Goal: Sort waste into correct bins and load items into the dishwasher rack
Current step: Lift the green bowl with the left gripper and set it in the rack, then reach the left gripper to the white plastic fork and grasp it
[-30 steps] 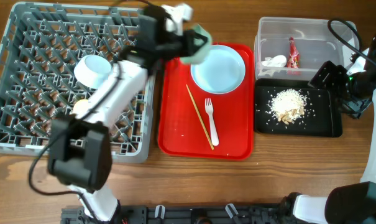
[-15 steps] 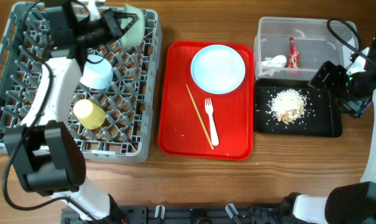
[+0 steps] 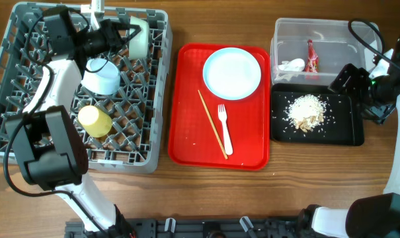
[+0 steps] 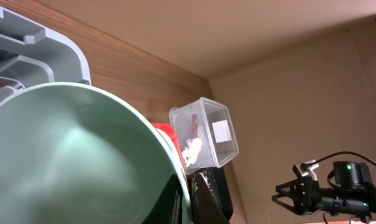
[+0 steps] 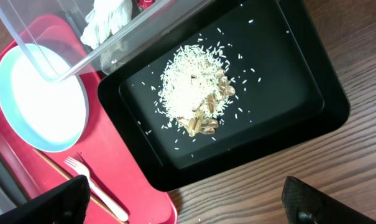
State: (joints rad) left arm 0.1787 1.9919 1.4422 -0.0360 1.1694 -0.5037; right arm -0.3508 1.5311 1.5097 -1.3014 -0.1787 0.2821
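The left gripper moves down onto the rack slots (image 3: 126, 59) beside the upside-down pale bowl next and releases the mint-green bowl's rim, because those slots stand empty.
My left gripper (image 3: 123, 38) is shut on the rim of a mint-green bowl (image 3: 139, 36), held on edge over the far right part of the grey-green rack (image 3: 28, 142). The bowl fills the lower left of the left wrist view (image 4: 69, 162), with its rim between the fingers. The other pale bowl (image 3: 101, 76) lies upside down in the rack, with the yellow cup (image 3: 94, 121) nearer the front. The white plate (image 3: 232, 73), fork (image 3: 225, 129) and chopstick (image 3: 212, 123) lie on the red tray. My right gripper (image 3: 350, 80) is open and empty beside the black tray (image 3: 345, 132).
The clear tub (image 3: 319, 33) holds the dark-red wrapper (image 3: 311, 56) and the white scrap (image 3: 292, 65). The crumbs (image 3: 305, 111) lie in the black tray, also in the right wrist view (image 5: 197, 93). The red tray (image 3: 186, 142) lies between the rack and the bins.
My left arm has carried the mint-green bowl from above the red tray leftward to the rack's far right part. The right arm has not moved.
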